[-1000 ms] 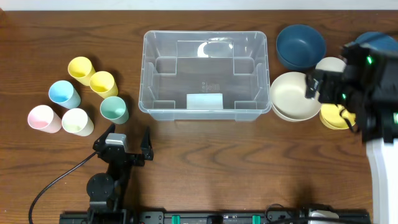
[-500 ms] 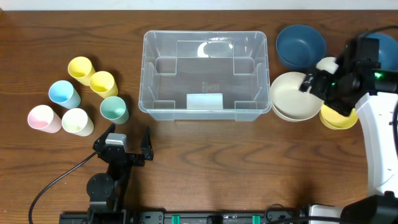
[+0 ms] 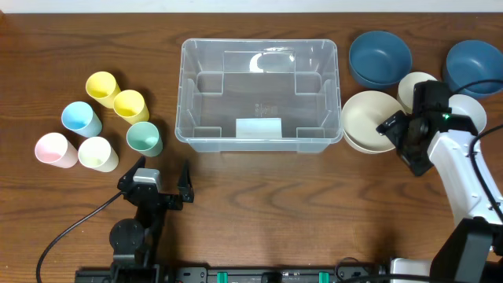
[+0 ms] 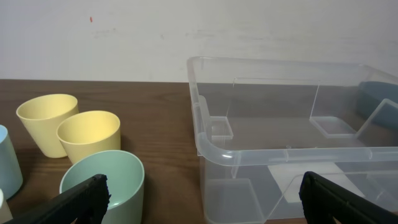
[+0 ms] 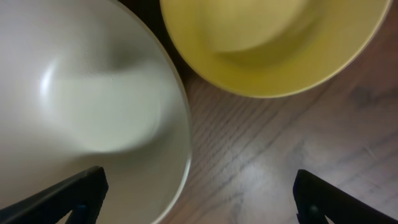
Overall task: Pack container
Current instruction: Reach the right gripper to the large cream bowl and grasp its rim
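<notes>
The cream bowl's rim beside the yellow bowl shows between my open fingers, so next my right gripper will move down onto that rim, one finger inside, and close.
The clear plastic container stands empty at the table's middle, with a white label at its base; it also shows in the left wrist view. My right gripper is open and empty, just above the right rim of the cream bowl. In the right wrist view its fingers straddle the cream bowl's right rim, with a yellow bowl beyond. My left gripper is open and empty near the front edge, in front of the container's left corner.
Several pastel cups stand at the left, among them a green cup and two yellow cups. Two blue bowls and small white bowls sit at the back right. The right arm hides the yellow bowl from above.
My right gripper has moved left and toward the front, down to the cream bowl's right rim, and now covers the yellow bowl from above. The left arm has not moved.
</notes>
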`<state>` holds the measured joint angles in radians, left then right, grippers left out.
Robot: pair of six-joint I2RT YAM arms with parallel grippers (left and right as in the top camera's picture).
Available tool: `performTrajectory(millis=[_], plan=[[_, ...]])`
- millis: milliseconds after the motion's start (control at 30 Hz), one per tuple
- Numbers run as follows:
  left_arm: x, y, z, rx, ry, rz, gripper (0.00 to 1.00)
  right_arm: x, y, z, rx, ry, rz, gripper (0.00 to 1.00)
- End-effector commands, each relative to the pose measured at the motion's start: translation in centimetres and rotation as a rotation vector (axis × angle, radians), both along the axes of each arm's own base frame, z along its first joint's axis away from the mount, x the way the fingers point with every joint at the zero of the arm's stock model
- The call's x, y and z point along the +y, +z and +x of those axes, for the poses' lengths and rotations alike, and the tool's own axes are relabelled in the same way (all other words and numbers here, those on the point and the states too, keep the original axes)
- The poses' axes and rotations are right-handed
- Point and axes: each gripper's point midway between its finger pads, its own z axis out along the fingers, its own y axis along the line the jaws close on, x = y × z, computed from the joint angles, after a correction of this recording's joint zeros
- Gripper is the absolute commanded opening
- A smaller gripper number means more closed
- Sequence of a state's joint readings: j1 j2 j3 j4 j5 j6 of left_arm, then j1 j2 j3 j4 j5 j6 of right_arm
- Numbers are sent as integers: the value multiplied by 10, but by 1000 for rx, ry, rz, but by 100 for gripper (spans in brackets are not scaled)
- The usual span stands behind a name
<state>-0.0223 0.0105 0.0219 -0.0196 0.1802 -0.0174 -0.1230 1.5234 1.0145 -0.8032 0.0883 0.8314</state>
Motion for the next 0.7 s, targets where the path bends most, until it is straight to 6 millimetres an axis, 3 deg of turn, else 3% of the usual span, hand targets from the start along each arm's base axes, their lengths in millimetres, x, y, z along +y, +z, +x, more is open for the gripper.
performTrajectory(millis=[0, 333, 667], plan=[[-1, -15, -1, 43, -12, 16, 98, -5, -8, 0, -17, -31, -23, 94], [-1, -15, -1, 42, -12, 16, 98, 13, -49, 3, -107, 20, -11, 80], [-1, -15, -1, 42, -12, 16, 98, 20, -49, 12, -152, 42, -4, 54]])
